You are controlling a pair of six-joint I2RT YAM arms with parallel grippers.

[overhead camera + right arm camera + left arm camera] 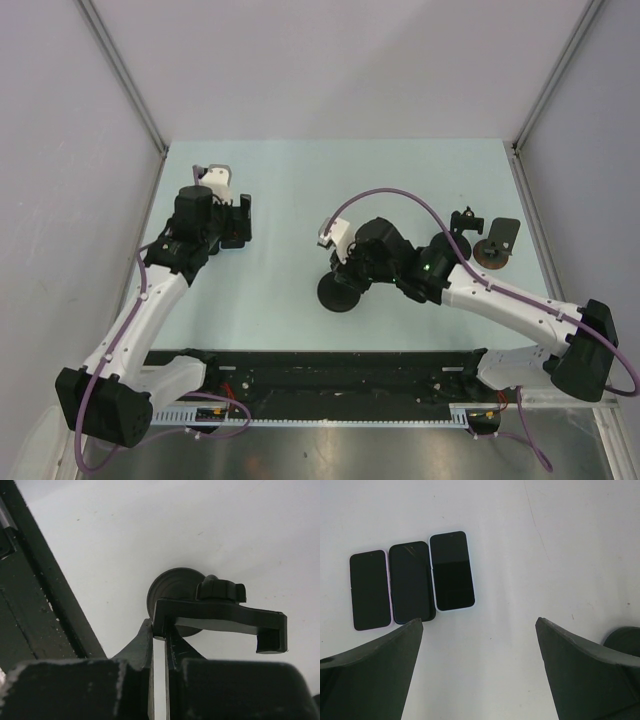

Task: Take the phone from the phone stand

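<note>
The black phone stand has an empty clamp, so my right gripper will take the stand outward and to the right in the top view to the tabletop beside the other stands, then release it.
Three phones lie flat side by side in the left wrist view: a white-edged one (pixel 452 571), a dark one (pixel 410 581) and a pink-edged one (pixel 369 590). My left gripper (pixel 479 621) is open and empty just short of them; in the top view it (pixel 238 222) hangs over the table's left part and the phones are hidden. The black phone stand (pixel 220 615) has a round base (pixel 340 293). My right gripper (pixel 160 630) is shut on the left end of its clamp bar. No phone shows in the stand.
A second small stand (pixel 496 246) with a brownish disc base sits at the right back, near the table's right edge. A black rail (pixel 340 372) runs along the near edge, also seen in the right wrist view (pixel 45 605). Grey walls enclose the table.
</note>
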